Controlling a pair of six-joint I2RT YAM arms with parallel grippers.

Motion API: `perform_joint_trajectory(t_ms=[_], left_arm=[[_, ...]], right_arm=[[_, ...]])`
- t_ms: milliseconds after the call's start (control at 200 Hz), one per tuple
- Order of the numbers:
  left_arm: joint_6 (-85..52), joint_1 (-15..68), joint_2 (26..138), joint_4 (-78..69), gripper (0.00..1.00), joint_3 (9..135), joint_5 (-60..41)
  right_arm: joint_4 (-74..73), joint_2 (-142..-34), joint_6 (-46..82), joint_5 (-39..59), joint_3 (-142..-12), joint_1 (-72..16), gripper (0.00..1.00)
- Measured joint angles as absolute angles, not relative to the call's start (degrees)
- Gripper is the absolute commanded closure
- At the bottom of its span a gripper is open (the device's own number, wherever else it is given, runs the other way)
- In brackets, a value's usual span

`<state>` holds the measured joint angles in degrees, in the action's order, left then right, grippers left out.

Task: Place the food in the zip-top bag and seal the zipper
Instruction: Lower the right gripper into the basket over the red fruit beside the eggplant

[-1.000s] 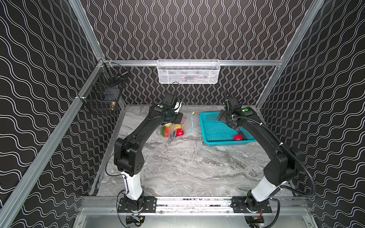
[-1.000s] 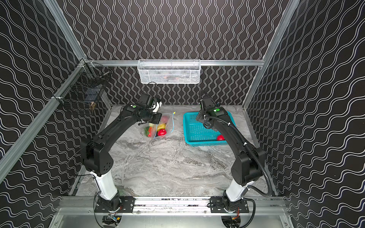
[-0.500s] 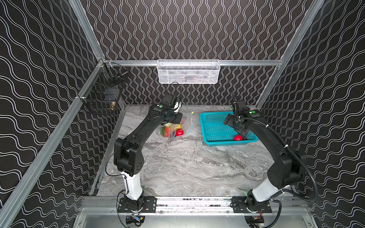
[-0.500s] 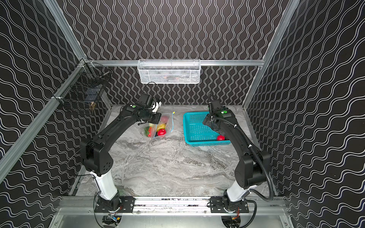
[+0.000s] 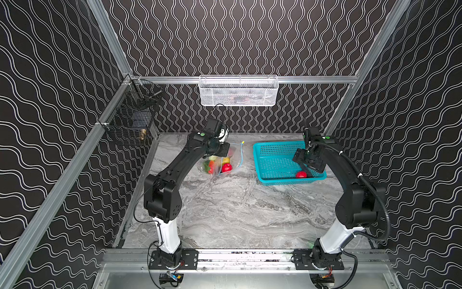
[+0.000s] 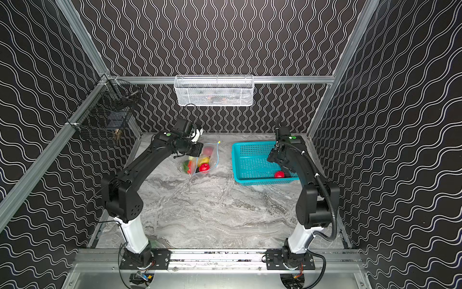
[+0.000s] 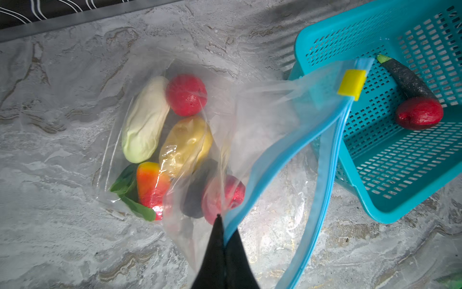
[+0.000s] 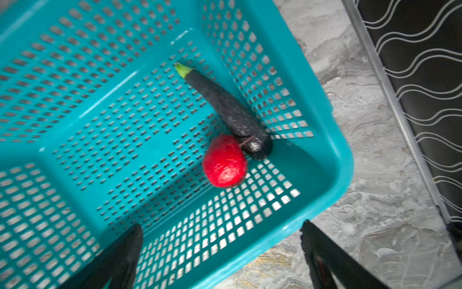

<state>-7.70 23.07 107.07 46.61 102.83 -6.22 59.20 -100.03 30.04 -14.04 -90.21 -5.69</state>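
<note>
The red fruit beside the eggplant is still outside the bag, so my right gripper's open fingers will next go down around it into the teal basket [image 8: 342,155].
The clear zip-top bag [image 7: 262,120] lies on the marble with its mouth held up. My left gripper [image 7: 222,225] is shut on the light-blue zipper [image 7: 287,150], whose yellow slider [image 7: 351,82] sits at the far end. Inside the bag are a white oblong piece [image 7: 145,120], two red fruits [image 7: 186,93], a yellow one [image 7: 186,145], an orange-red one [image 7: 150,185] and a dark one [image 7: 197,190]. A red fruit [image 8: 225,162] and a dark eggplant [image 8: 230,112] lie in the teal basket [image 8: 342,155]. My right gripper [image 8: 221,225] hangs open above that basket's near corner, holding nothing.
In both top views the teal basket [image 5: 275,160] stands right of the bag [image 5: 222,162], close to the right wall frame [image 8: 400,112]. A white mesh basket [image 5: 237,91] hangs on the back wall. A black wire basket [image 5: 130,125] hangs on the left wall.
My right gripper has swung over the basket to its near right corner, above the red fruit. The left arm and the bag have stayed put.
</note>
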Motion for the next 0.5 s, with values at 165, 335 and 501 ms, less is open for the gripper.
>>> perform_joint_trajectory(t_ms=[165, 335, 501], left_arm=[[-7.7, 23.0, 107.2, 46.8, 1.0, 102.8, -6.5], [-7.7, 23.0, 107.2, 46.8, 1.0, 102.8, -6.8], [-7.7, 23.0, 107.2, 46.8, 1.0, 102.8, -6.8]], right_arm=[[59.2, -102.5, 27.5, -12.5, -90.1, -5.5, 0.01], [59.2, -105.6, 25.9, -11.3, -91.4, -5.4, 0.02], [59.4, -108.5, 24.6, -11.6, -92.4, -5.3, 0.04]])
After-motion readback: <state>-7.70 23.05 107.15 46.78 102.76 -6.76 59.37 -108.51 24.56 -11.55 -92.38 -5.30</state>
